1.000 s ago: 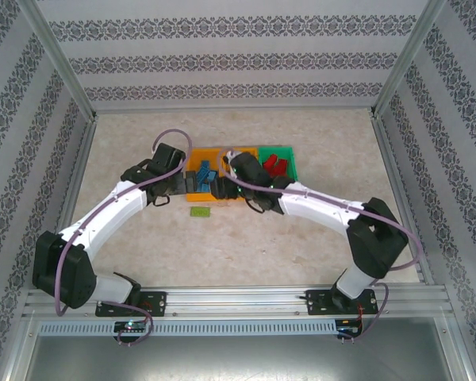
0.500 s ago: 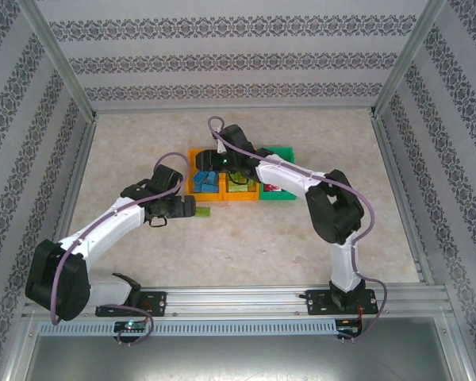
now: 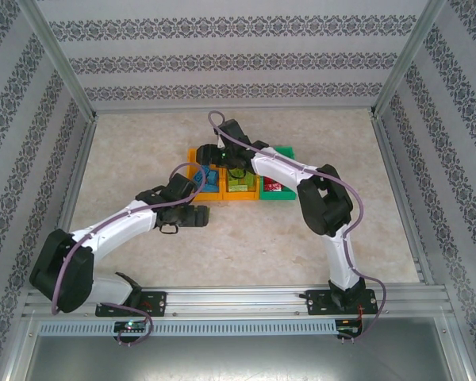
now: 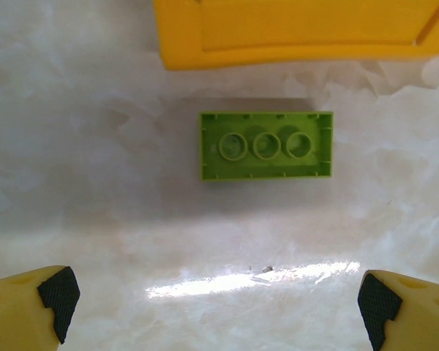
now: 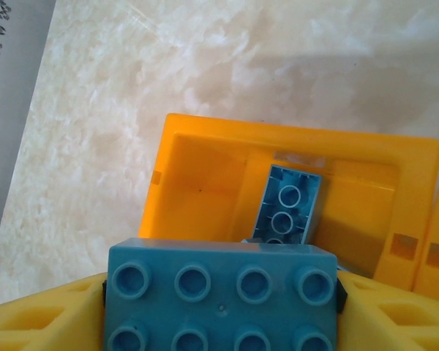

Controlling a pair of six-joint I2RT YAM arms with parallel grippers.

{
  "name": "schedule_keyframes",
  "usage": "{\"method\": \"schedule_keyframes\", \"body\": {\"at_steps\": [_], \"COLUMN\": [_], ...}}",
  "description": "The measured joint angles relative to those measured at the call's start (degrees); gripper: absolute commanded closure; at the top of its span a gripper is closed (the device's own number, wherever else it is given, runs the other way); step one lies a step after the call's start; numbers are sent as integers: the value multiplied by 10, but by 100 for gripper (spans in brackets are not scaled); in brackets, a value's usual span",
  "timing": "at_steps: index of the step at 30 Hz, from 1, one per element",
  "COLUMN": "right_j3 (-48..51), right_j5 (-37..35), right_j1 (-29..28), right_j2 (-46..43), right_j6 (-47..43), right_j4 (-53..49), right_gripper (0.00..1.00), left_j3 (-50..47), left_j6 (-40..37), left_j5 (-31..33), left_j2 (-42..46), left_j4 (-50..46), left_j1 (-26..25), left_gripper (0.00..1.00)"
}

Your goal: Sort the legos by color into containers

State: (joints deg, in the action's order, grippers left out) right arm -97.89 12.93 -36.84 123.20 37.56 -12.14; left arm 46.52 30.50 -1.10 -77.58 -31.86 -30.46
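Note:
The lime green brick (image 4: 266, 145) lies lengthwise along the spread of the fingers, so my left gripper should next move outward and lower over it to close on its short ends.
My right gripper (image 5: 221, 292) is shut on a blue brick (image 5: 223, 274), studs toward the camera, held above the inside of the left orange container (image 5: 197, 183). Another blue brick (image 5: 289, 205) lies inside that container, hollow side up. In the top view the right gripper (image 3: 214, 159) hovers over this same container (image 3: 193, 168). My left gripper (image 4: 219, 300) is open, its fingers spread wide above the table. A green brick (image 4: 265, 145) lies hollow side up just below it, beside the orange container's outer wall (image 4: 300, 36).
The three containers stand in a row at mid-table. The middle orange container (image 3: 239, 197) holds lime green bricks (image 3: 238, 182). The green container (image 3: 284, 151) on the right holds red bricks (image 3: 274, 188). Patterned walls and metal posts enclose the table.
The right arm swung left from the containers' front to above the left orange container, carrying the blue brick. The left gripper moved to the front and right, over the green brick.

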Motion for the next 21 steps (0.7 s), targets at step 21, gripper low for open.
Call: {"method": "schedule_keyframes", "body": {"at_steps": [21], "right_j3": [-4], "right_j5": [2], "right_j1": [0], "right_j2": [-1], "right_j6": [0], "right_j4": [-4], "right_gripper": [20], "left_j3": [68], "left_j6": [30], "left_j5": [26], "left_j2": [-138], "left_j4": [27], "left_j1": [-22], "left_gripper": [0]}}
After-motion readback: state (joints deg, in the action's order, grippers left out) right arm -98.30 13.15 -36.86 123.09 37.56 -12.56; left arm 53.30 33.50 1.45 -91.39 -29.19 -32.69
